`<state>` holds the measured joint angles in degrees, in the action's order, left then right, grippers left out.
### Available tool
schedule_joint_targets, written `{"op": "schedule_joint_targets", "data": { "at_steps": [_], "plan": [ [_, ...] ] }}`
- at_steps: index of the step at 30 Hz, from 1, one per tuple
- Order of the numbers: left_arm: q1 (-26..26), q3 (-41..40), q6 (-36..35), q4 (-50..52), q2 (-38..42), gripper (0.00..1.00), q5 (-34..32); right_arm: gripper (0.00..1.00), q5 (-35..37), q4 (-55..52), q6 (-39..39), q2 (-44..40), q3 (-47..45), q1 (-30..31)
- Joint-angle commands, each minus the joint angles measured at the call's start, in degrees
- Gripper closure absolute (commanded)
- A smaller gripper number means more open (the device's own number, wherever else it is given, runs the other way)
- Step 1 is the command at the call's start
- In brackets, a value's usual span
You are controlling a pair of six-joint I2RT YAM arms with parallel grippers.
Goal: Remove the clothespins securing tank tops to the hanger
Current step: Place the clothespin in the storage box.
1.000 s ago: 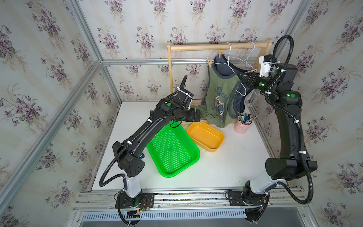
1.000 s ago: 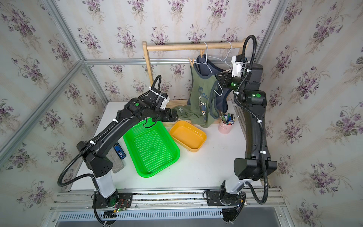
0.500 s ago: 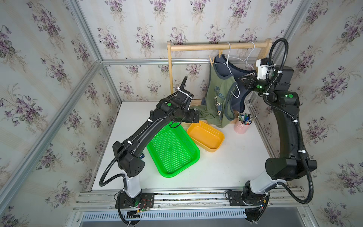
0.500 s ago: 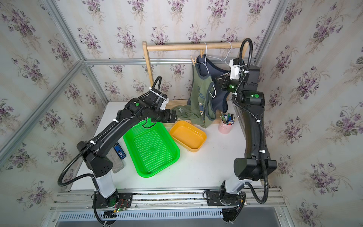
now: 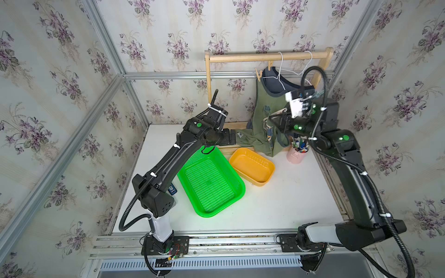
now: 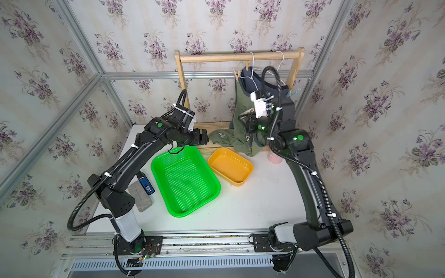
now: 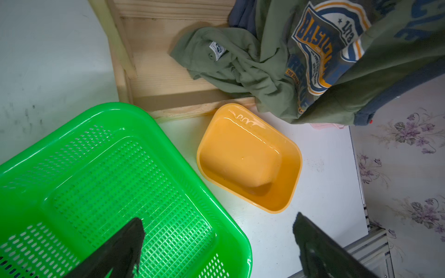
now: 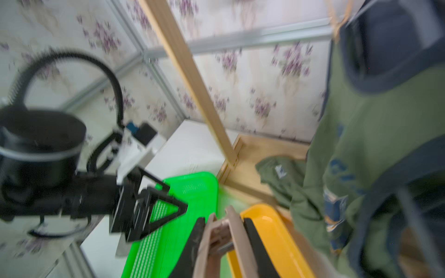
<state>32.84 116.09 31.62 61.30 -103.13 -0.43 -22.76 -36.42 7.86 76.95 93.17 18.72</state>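
Note:
Next I should bring my right gripper down, tipping its fingers downward, over the empty orange tub's bottom and release the tan clothespin [image 8: 234, 228] inside, since the tub lies below it.
My right gripper [image 8: 222, 231] is shut on a tan wooden clothespin [image 8: 234, 228], held in the air in front of the olive tank top [image 5: 263, 113], above the tubs. In a top view the right gripper [image 5: 277, 119] is clear of the hanger. The olive tank top hangs by one strap, pinned by another wooden clothespin [image 5: 258, 74] to a white wire hanger [image 5: 279, 72]; its hem lies bunched on the rack's base [image 7: 231, 62]. A mint-green clothespin [image 6: 294, 92] shows behind the right arm. The slate blue tank top [image 7: 243, 14] is mostly hidden. My left gripper [image 7: 216, 231] is open above the green basket's corner.
A green perforated basket [image 5: 212, 183] and an orange tub [image 5: 252, 166] sit mid-table below the grippers. A pink cup of pens [image 5: 296, 154] stands under the right arm. The wooden rack [image 5: 265, 56] crosses the back. A grey block [image 6: 142, 196] and a blue item [image 6: 146, 184] lie by the left arm.
The right gripper has come down and leftward away from the hanger's shoulder with the clothespin in it. The olive top's freed side has sagged. The left arm has moved a little to the left.

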Motion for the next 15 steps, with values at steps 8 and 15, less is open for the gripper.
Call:
{"op": "schedule_joint_targets", "data": {
  "at_steps": [8,15],
  "plan": [
    [-2.87,-8.14,3.70,0.76,5.06,0.01,-2.04,0.93,4.55,12.56,4.10,2.52,-31.45,5.68],
    [-2.83,-11.32,5.77,0.83,5.74,0.01,-0.46,0.90,11.61,13.69,4.39,16.30,-30.69,5.63]
  ]
}}
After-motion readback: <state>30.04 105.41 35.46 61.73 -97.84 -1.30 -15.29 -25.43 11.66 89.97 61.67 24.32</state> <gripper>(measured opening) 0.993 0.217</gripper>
